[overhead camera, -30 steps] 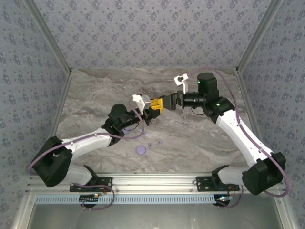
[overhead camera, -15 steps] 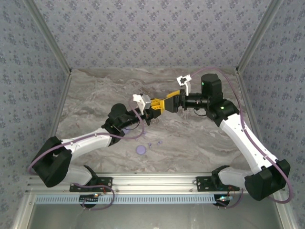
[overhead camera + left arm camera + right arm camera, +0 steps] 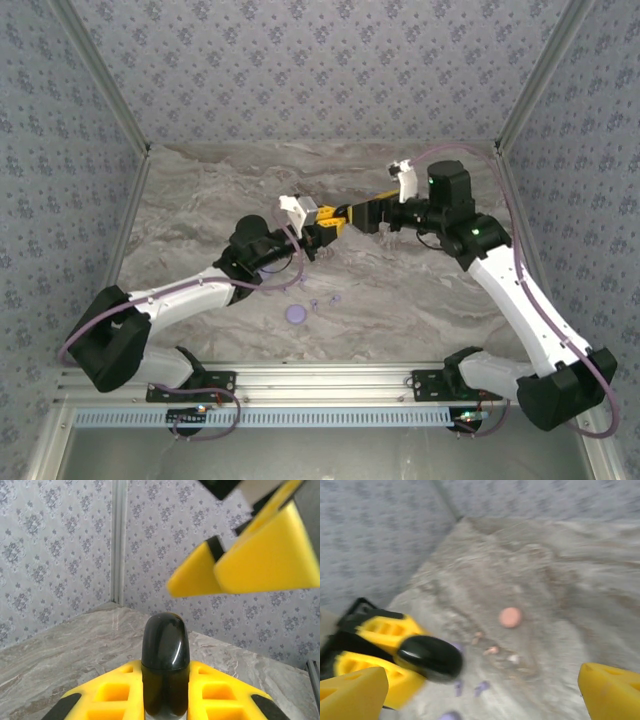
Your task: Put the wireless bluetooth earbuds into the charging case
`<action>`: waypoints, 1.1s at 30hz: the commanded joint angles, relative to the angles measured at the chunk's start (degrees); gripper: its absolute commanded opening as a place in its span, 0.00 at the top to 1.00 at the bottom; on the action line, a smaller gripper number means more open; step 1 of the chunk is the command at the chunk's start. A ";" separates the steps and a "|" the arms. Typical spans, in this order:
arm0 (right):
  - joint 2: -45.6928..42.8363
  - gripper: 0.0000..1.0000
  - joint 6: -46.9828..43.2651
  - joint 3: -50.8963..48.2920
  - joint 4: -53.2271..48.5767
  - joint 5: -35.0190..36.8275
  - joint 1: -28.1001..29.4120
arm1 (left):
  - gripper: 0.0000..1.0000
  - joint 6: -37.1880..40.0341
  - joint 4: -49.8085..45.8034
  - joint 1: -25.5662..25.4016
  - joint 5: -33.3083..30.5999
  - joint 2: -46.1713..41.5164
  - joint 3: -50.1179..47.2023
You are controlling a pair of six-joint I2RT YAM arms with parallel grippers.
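My left gripper should next tilt down, go lower to the tabletop and let go of the case, because I am holding it up in the air over bare marble.
My left gripper is shut on the charging case, a glossy black capsule standing upright between the yellow fingers, with a seam round its middle. In the top view the left gripper is raised over the middle of the table, and my right gripper is close beside it on the right. The right gripper is open with nothing between its fingers; the case shows at lower left of its view. Lilac earbuds and pink earbuds lie loose on the marble. The lilac earbuds also show from above.
A pink disc lies on the table beyond the pink earbuds. A lilac disc sits near the front, left of the lilac earbuds. Patterned walls enclose the marble table on three sides.
The right arm's wrist has swung to the right and turned, its fingers staying beside the left gripper and spreading a touch wider. The left arm and the case have barely moved.
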 commanded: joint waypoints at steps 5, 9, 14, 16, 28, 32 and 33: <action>-9.99 0.00 5.82 -13.44 7.14 4.04 -12.02 | 1.00 -7.89 -8.46 4.05 0.12 8.90 7.63; -12.02 0.00 12.19 -18.84 10.42 -1.50 -18.23 | 1.00 -10.19 -14.92 4.68 -1.21 15.94 13.36; -12.67 0.00 14.05 -21.49 10.62 -3.29 -20.40 | 1.00 -17.80 -21.42 5.25 -3.40 26.24 22.05; -12.74 0.00 13.87 -21.48 10.16 -3.23 -20.49 | 1.00 -20.78 -25.94 5.31 -3.16 31.54 27.41; -13.58 0.00 12.74 -21.90 6.66 -2.08 -20.49 | 1.00 -31.59 -34.49 5.30 1.56 49.75 43.70; -13.61 0.00 13.07 -22.49 7.05 -1.99 -20.49 | 1.00 -32.65 -34.33 5.30 1.36 51.19 43.57; -13.57 0.00 13.17 -22.66 7.31 -1.98 -20.46 | 1.00 -32.80 -34.31 5.30 1.15 51.48 43.48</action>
